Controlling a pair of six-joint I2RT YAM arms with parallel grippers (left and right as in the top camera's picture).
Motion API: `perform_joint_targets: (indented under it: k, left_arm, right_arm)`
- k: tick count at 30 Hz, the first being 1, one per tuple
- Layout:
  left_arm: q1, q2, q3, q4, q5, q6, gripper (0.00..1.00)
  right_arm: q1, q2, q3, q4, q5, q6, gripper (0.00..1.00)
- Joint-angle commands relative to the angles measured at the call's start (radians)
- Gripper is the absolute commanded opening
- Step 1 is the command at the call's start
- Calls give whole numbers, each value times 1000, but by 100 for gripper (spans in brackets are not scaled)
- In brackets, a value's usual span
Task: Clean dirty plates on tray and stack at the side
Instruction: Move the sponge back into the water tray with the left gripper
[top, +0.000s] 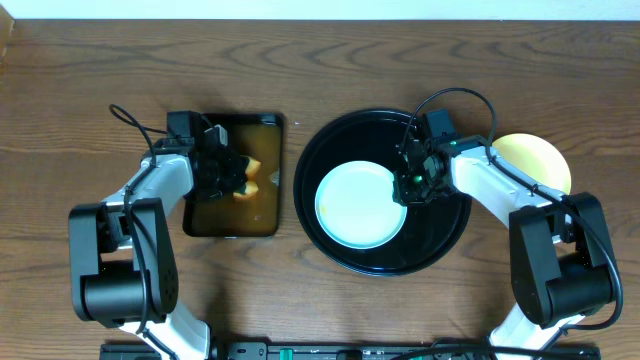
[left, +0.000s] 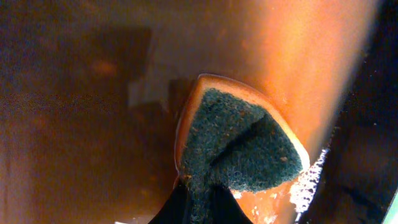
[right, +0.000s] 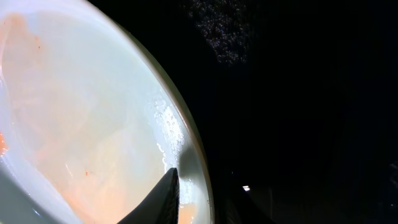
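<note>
I will turn my left gripper, slide it toward the pan's side by the tray and let go of the sponge (left: 239, 146) there, because brownish water covers that part of the pan.
A pale mint-blue plate (top: 360, 204) lies in the round black tray (top: 445, 235). My right gripper (top: 409, 186) is shut on that plate's right rim; in the right wrist view one finger lies on the wet plate (right: 81, 124), which has faint orange smears, and the other is under the rim (right: 200, 199). A pale yellow plate (top: 535, 160) lies on the table right of the tray, partly hidden by my right arm. My left gripper (top: 236, 180) is shut on a sponge (left: 239, 146), green scouring side up, in the rectangular pan. A third plate is not visible.
The rectangular black pan (top: 235, 226) with brownish water sits left of the tray. The wooden table (top: 320, 60) stretches around both.
</note>
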Motion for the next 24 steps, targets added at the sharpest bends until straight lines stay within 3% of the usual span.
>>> perform_joint_targets:
  k: [1,5,13,24]
  left_arm:
    - [-21,-68,-10,-16,-64,32,7]
    - [-81,-152,-10,-19,-81,42,7]
    - [-242,-71,-20,-27,-509,38,7]
    - [-353,-13,-20,-14,-348,13,8]
  right_arm:
    - [8,26,-19,3,54,1,20]
    - [8,26,-19,1,54,1,19]
    - [8,26,-19,-10,54,1,18]
    - [8,26,-19,-15,55,1,17]
